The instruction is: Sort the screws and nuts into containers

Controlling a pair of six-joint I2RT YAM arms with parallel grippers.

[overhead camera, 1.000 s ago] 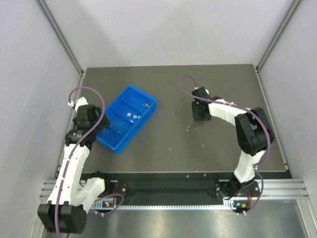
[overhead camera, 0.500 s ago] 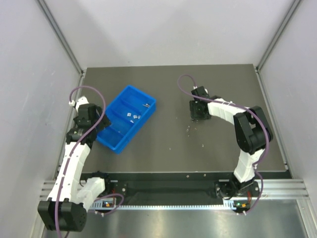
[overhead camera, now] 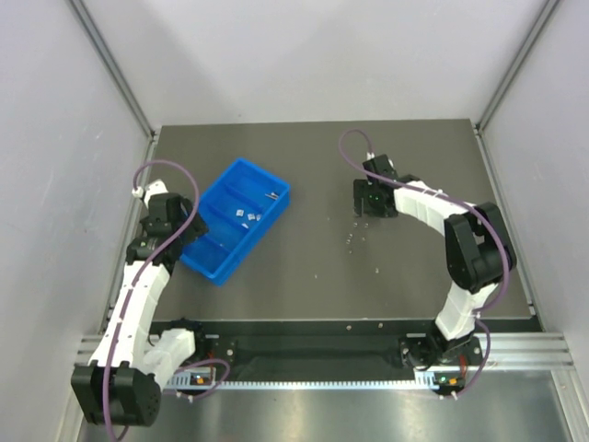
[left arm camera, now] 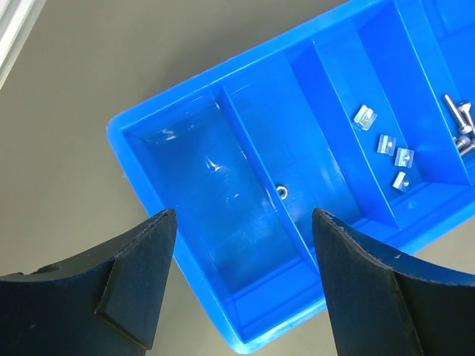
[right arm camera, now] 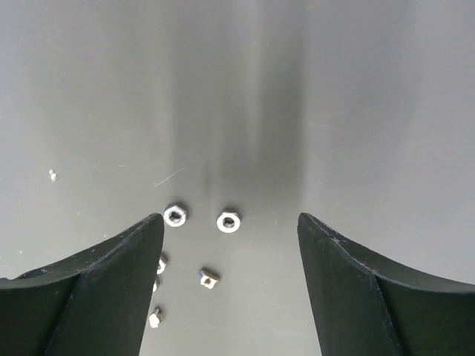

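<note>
My right gripper should next move down and close around the hex nut farther from the small pieces, because that nut is below it, between its open fingers.
The blue tray [overhead camera: 241,166] lies at the left of the table. In the left wrist view its compartments [left arm camera: 185,148] hold one ring nut [left arm camera: 282,192], several square nuts [left arm camera: 386,143] and screws [left arm camera: 460,122]. My left gripper [left arm camera: 243,215] is open and empty above the tray's near end, as the top view [overhead camera: 184,237] also shows. My right gripper [right arm camera: 229,218] is open and empty above loose nuts on the table: two hex nuts [right arm camera: 175,215], a square nut [right arm camera: 208,278] and small pieces [right arm camera: 155,319] by the left finger. The top view shows the right gripper [overhead camera: 374,204] above these nuts [overhead camera: 351,238].
One more small piece [overhead camera: 380,269] lies on the dark table nearer the front right. Grey walls with metal posts enclose the table on three sides. A black rail [overhead camera: 313,324] runs along the near edge.
My right gripper has shifted slightly toward the far side, above the loose nuts. My left arm has shifted slightly by the tray. The left gripper stays open, and the right one has opened wider.
</note>
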